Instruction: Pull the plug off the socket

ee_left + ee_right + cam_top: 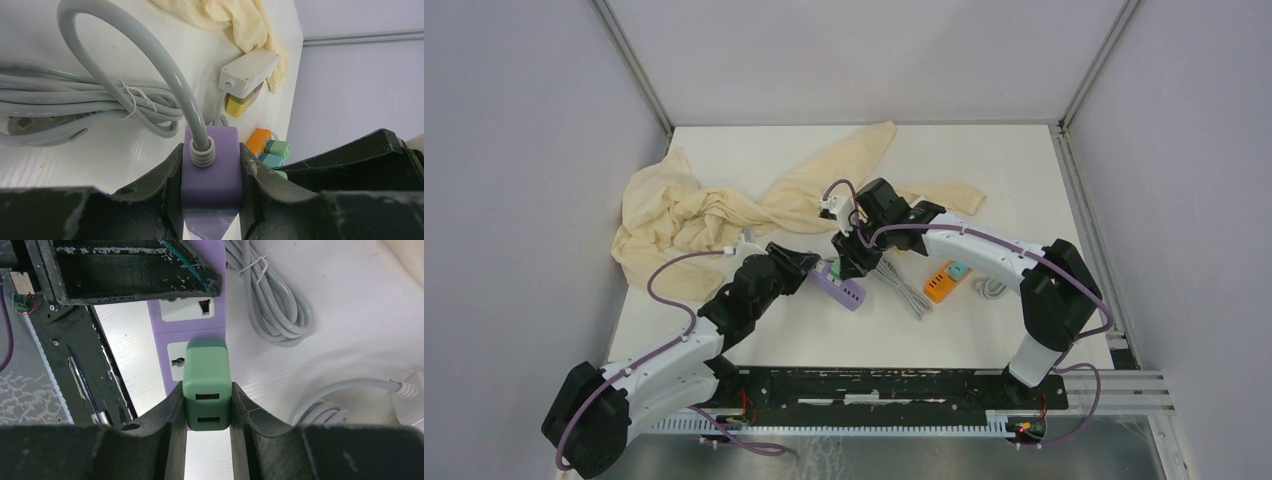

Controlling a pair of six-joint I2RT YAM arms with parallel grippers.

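Observation:
My right gripper should next lift the plug up, carry it to the right in the top view, then lower and release it there, as bare tabletop shows past the cloth's end.
A purple socket strip (848, 290) lies mid-table with a green plug (207, 382) held just above it, pulled out of one of its white outlets. My right gripper (206, 401) is shut on the green plug (835, 268), one finger on each side. My left gripper (211, 161) is shut on the cord end of the purple socket strip (212, 172), where the grey cord (150, 55) enters it. In the top view the two grippers (809, 268) (849, 262) meet over the strip. The plug's prongs are hidden.
A cream cloth (714, 212) is bunched at the back left. The bundled grey cable (906, 290) lies right of the strip. An orange strip (940, 284) with teal plugs sits further right, and a white strip (248, 72) beyond the cable.

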